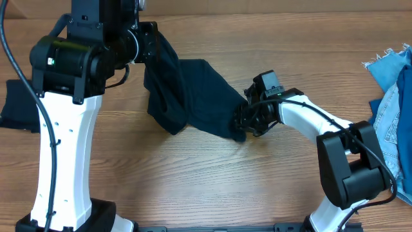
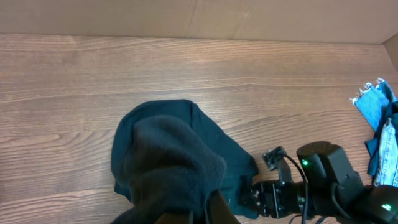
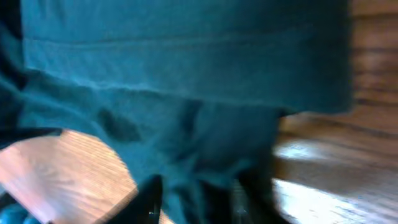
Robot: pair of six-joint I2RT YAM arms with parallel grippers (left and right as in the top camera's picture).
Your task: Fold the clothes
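My left gripper is holding the fabric, which hangs bunched, so next it needs to move toward the dark cloth to stretch the garment, then lower to release the held end on the bare wood.
A dark teal garment (image 1: 193, 96) stretches across the middle of the table, lifted at its upper left end. My left gripper (image 1: 147, 46) is shut on a bunched part of it, and the cloth hangs from the jaws in the left wrist view (image 2: 205, 208), where the garment (image 2: 168, 149) drapes down to the wood. My right gripper (image 1: 241, 124) is at the garment's lower right corner. In the blurred right wrist view the teal cloth (image 3: 186, 93) fills the frame and gathers between my fingers (image 3: 196, 199), which are shut on it.
A pile of blue denim clothes (image 1: 394, 90) lies at the right edge, also in the left wrist view (image 2: 379, 124). A dark cloth (image 1: 16, 103) lies at the far left edge behind the left arm. Bare wood (image 1: 212, 180) lies in front.
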